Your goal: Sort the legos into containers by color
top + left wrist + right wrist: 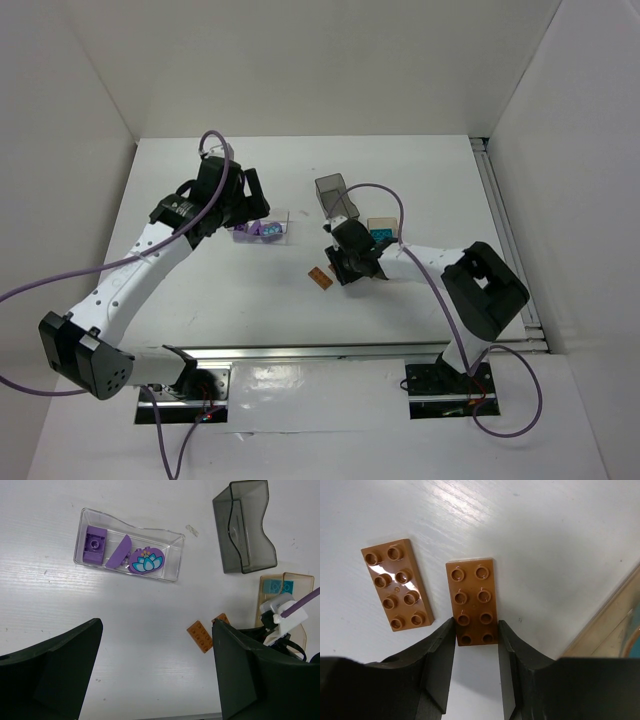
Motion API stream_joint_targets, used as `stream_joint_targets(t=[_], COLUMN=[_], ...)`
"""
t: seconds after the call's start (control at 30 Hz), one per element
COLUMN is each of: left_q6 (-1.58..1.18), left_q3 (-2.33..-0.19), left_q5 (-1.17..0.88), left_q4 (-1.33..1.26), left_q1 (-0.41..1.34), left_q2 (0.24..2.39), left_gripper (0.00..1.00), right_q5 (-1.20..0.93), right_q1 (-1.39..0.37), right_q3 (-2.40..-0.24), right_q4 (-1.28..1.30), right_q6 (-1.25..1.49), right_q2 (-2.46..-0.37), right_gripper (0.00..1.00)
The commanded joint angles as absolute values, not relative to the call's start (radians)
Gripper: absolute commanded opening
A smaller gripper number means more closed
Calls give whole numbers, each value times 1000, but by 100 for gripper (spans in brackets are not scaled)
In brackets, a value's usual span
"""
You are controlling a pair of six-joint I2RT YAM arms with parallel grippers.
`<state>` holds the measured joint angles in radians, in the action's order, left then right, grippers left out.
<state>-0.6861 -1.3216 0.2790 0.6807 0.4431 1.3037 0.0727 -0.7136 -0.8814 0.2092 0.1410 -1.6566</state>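
Note:
The right gripper lifts the orange-brown lego up and outward over the dark grey container [334, 193] next and releases it inside, since that one stands empty of other colors.
My right gripper [476, 630] is shut on the near end of a flat orange-brown lego [472, 597], low over the table. A second orange-brown lego [396, 591] lies flat just left of it. In the top view the right gripper [342, 266] sits beside that loose lego [320, 278]. My left gripper [157, 670] is open and empty above bare table. The clear container [172, 575] holds purple legos [95, 543] and an oval purple-and-teal one [146, 561]. The dark grey container [245, 527] looks empty. The tan container [300, 580] holds teal legos [278, 586].
White walls close in the table on three sides. A metal rail [505, 230] runs along the right edge. Purple cables [385, 190] loop over both arms. The three containers stand in a row across the table's middle [336, 197].

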Motion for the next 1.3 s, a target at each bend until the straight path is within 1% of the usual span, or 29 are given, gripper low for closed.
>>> stream_joint_targets(t=[0.0,0.13,0.2,0.27,0.37,0.53,0.63,0.73,0.77,0.83,0.87,0.9,0.93,0.97,1.03,1.07,1.13,1.17,1.23,1.27], left_q6=[-695,-695,-695,-695,-695,-686,-686,-686,-686,-686,-686,-686,-686,-686,-686,-686,-686,-686,-686,-686], left_q3=[-1325,-1325,-1325,-1325,-1325,-1335,-1335,-1335,-1335,-1335,-1335,-1335,-1335,-1335,-1335,-1335,-1335,-1335,-1335,-1335], left_q5=[281,290,290,299,299,290,279,261,261,261,261,261,261,271,272,282,282,282,293,293], left_q4=[676,686,686,686,695,695,695,695,695,695,704,704,704,704,704,713,713,713,713,722], left_q1=[446,446,446,446,437,437,426,417,417,417,417,417,417,417,417,417,417,417,417,417], left_q2=[1276,1267,1258,1258,1247,1226,1226,1235,1235,1244,1244,1244,1235,1235,1226,1226,1226,1226,1215,1215], left_gripper=[96,96,96,96,96,96,96,96,96,96,96,96,96,96,96,96,96,96,96,96], right_q5=[52,104,162,225,302,344,344,296,296,287,287,301,319,319,328,328,313,302,267,212], right_q1=[-718,-718,-718,-718,-684,-617,-577,-536,-535,-523,-523,-523,-523,-523,-523,-534,-557,-584,-620,-636], right_q3=[-929,-971,-1003,-1041,-1098,-1268,-1390,-1503,-1531,-1596,-1611,-1624,-1637,-1637,-1573,-1540,-1427,-1392,-1312,-1228], right_q4=[213,236,245,245,256,268,281,290,302,311,311,322,334,334,321,311,284,284,268,253], right_q6=[140,166,179,179,204,193,167,158,158,158,158,158,158,181,190,205,216,216,216,216], right_q2=[-1635,-1582,-1557,-1557,-1578,-1713,-1813,-1917,-1942,-2005,-2017,-2026,-2026,-2013,-1965,-1898,-1821,-1748,-1677,-1617], right_gripper=[23,23,23,20,20,23,23,23,25,30,36,59,66,68,68,68,64,64,62,62])
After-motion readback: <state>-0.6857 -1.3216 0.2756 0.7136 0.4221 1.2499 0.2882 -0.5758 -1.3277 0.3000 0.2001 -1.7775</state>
